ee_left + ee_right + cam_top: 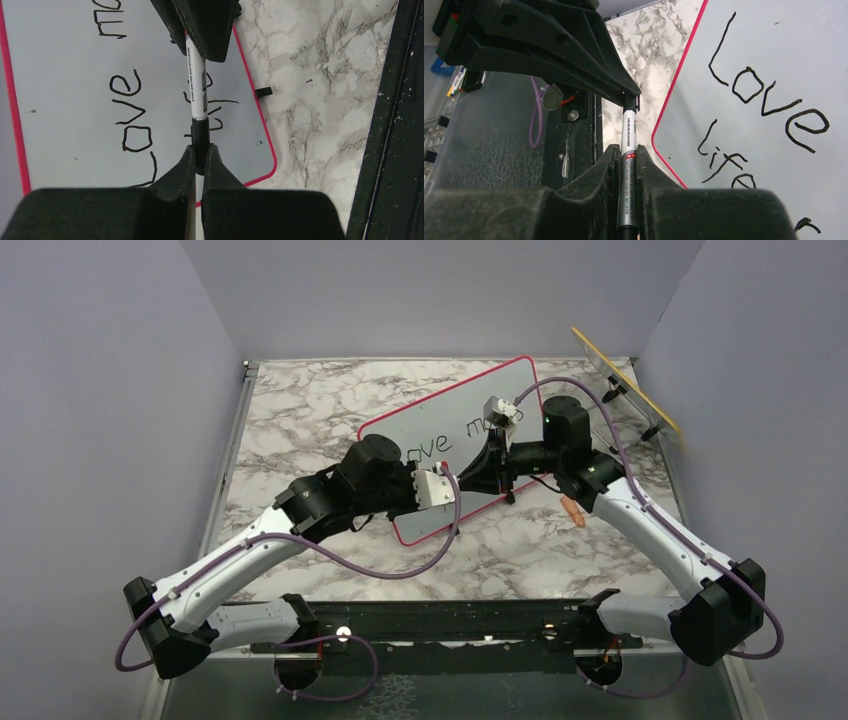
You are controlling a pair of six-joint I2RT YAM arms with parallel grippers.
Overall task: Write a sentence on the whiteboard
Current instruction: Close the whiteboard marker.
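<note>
Next, my right gripper draws back and down to the bare marble by the black bar (pixel 479 571) and releases the marker, with the cap joined to the marker's body.
The whiteboard (pixel 450 410) lies tilted on the marble table, pink-red framed. The sentence (pixel 769 95) reads "Love" with "life" below it and more words partly hidden; "ove ma" shows in the top view. A marker (pixel 196 80) with a silver-white barrel is held level above the board's lower middle between both grippers. My left gripper (pixel 200 147) is shut on its black cap (pixel 200 132). My right gripper (pixel 628 147) is shut on the barrel (pixel 629 130). Cap and barrel are joined. In the top view the grippers, left (pixel 478 478) and right (pixel 505 462), meet tip to tip.
A yellow-edged panel (pixel 625 380) on a wire stand is at the back right. A small orange object (pixel 572 510) lies on the marble right of the board. A black rail (pixel 450 625) runs along the near edge. Grey walls enclose the table.
</note>
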